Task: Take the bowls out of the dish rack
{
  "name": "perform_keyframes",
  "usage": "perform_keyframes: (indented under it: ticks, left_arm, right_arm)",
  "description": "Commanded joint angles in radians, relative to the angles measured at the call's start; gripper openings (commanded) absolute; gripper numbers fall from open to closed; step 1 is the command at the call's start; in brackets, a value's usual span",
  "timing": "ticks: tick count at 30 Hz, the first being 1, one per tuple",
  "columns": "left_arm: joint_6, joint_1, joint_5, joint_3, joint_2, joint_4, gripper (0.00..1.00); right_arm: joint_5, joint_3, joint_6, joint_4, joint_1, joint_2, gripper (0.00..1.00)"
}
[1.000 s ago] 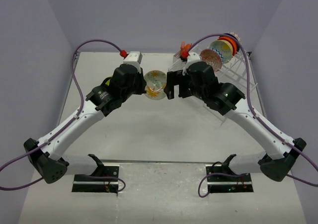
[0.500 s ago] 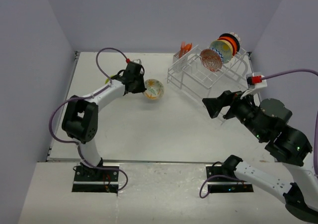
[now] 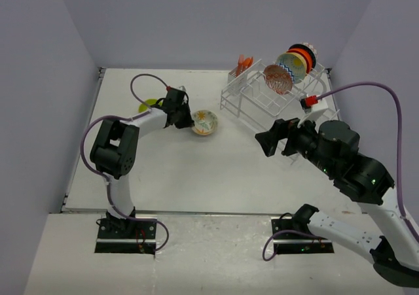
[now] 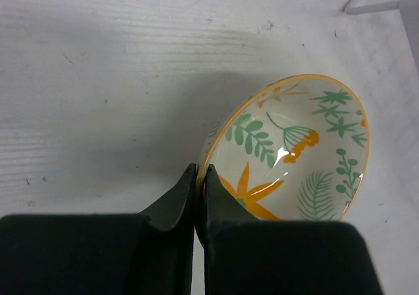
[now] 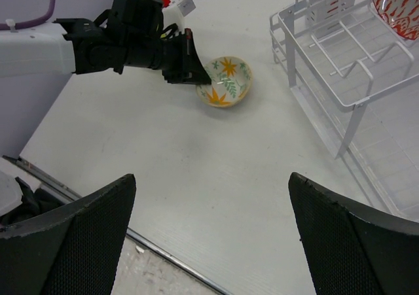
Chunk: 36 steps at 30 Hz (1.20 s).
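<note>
Next, my right gripper will turn outward and move over the rack onto the pink-red bowl's near rim [image 3: 288, 91], since that bowl stands outward of the gripper.
My left gripper [image 4: 200, 171] is shut on the rim of the white floral bowl [image 4: 301, 151]. It holds the bowl tilted, low over the table, left of the dish rack [image 3: 275, 99]. The gripper [image 3: 188, 120] and bowl [image 3: 205, 121] also show in the top view, and the bowl in the right wrist view [image 5: 226, 81]. A lime green bowl [image 3: 147, 105] sits on the table behind the left arm. The pink-red [image 3: 277, 78], yellow-centred [image 3: 291, 66], orange-red [image 3: 302, 57] and dark blue [image 3: 309, 49] bowls stand on edge in the rack. My right gripper [image 3: 267, 141] is open and empty, in front of the rack.
Orange utensils [image 3: 244, 63] stand in the basket at the rack's far left corner. The rack's near tiers [image 5: 347, 59] hold nothing. The pink-red bowl [image 5: 396, 0] shows at the top right of the right wrist view. Walls enclose the table on three sides.
A second ago both grippers met at the floral bowl, mid-table. The right gripper has let go and drawn back to the right; the left arm has lowered the bowl toward the table.
</note>
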State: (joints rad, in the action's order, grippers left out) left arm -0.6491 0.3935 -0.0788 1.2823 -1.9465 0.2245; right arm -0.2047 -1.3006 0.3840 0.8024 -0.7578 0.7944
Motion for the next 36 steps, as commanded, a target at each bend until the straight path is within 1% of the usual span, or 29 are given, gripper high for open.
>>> perform_keyframes:
  ticks: [1,7,10,11,12,15,17,18,19,20,23,24,25,26,27,28,29,30,32,33,36]
  left_arm:
    - [-0.024,-0.036,0.016,-0.049,0.056,-0.062,0.01]
    - [-0.021,-0.05,0.054,-0.083,0.11,-0.05,0.06]
    - [-0.018,-0.054,0.048,-0.093,0.113,-0.054,0.21]
    - [-0.017,-0.056,0.045,-0.09,0.109,-0.045,0.35]
    - [-0.015,-0.058,0.044,-0.089,0.107,-0.04,0.44]
    - [-0.015,-0.059,0.053,-0.103,0.144,-0.027,0.61]
    - [-0.009,-0.059,0.03,-0.113,0.187,-0.013,0.75]
    - [-0.001,-0.059,0.018,-0.126,0.255,0.005,0.79]
    - [-0.003,-0.056,-0.004,-0.144,0.306,0.006,0.86]
    - [-0.009,-0.053,-0.01,-0.187,0.418,0.004,1.0]
    - [0.006,-0.041,-0.013,-0.236,0.582,0.01,1.0]
    - [0.017,-0.041,-0.012,-0.244,0.686,0.05,1.0]
    - [0.029,-0.039,-0.007,-0.254,0.739,0.07,1.0]
    - [0.075,-0.041,-0.006,-0.261,0.789,0.093,1.0]
    - [0.106,-0.041,-0.001,-0.27,0.898,0.133,1.0]
    - [0.133,-0.041,0.022,-0.302,0.956,0.145,1.0]
    - [0.188,-0.041,0.04,-0.319,1.007,0.166,1.0]
    - [0.209,-0.041,0.062,-0.334,1.1,0.223,1.0]
    - [0.25,-0.041,0.106,-0.379,1.171,0.274,1.0]
    - [0.267,-0.041,0.106,-0.394,1.222,0.309,1.0]
    - [0.281,-0.041,0.138,-0.431,1.276,0.36,1.0]
  right_arm:
    - [0.022,-0.017,-0.028,-0.006,0.024,0.019,0.99]
    - [0.059,-0.081,-0.046,-0.006,0.072,0.103,0.99]
    - [0.073,-0.078,-0.042,-0.017,0.072,0.124,0.99]
    - [0.079,-0.075,-0.04,-0.022,0.074,0.127,0.99]
    - [0.077,-0.074,-0.042,-0.025,0.074,0.132,0.99]
    - [0.032,-0.088,-0.059,-0.02,0.083,0.161,0.99]
    - [-0.022,-0.118,-0.092,-0.005,0.095,0.208,0.99]
    - [-0.08,-0.135,-0.105,0.007,0.106,0.229,0.99]
    - [-0.117,-0.173,-0.12,0.033,0.107,0.248,0.99]
    - [-0.213,-0.199,-0.138,0.05,0.107,0.29,0.99]
    - [-0.327,-0.299,-0.198,0.095,0.107,0.371,0.98]
    - [-0.369,-0.318,-0.217,0.095,0.107,0.388,0.97]
    - [-0.469,-0.344,-0.236,0.08,0.107,0.403,0.97]
    - [-0.522,-0.351,-0.293,0.063,0.107,0.417,0.96]
    - [-0.573,-0.358,-0.33,0.028,0.11,0.445,0.96]
    - [-0.66,-0.359,-0.373,0.002,0.115,0.457,0.95]
    - [-0.686,-0.361,-0.476,-0.023,0.123,0.471,0.91]
    - [-0.7,-0.365,-0.511,-0.061,0.141,0.495,0.87]
    - [-0.713,-0.382,-0.601,-0.097,0.159,0.522,0.78]
    - [-0.714,-0.385,-0.625,-0.132,0.175,0.531,0.77]
    - [-0.676,-0.407,-0.704,-0.176,0.204,0.581,0.72]
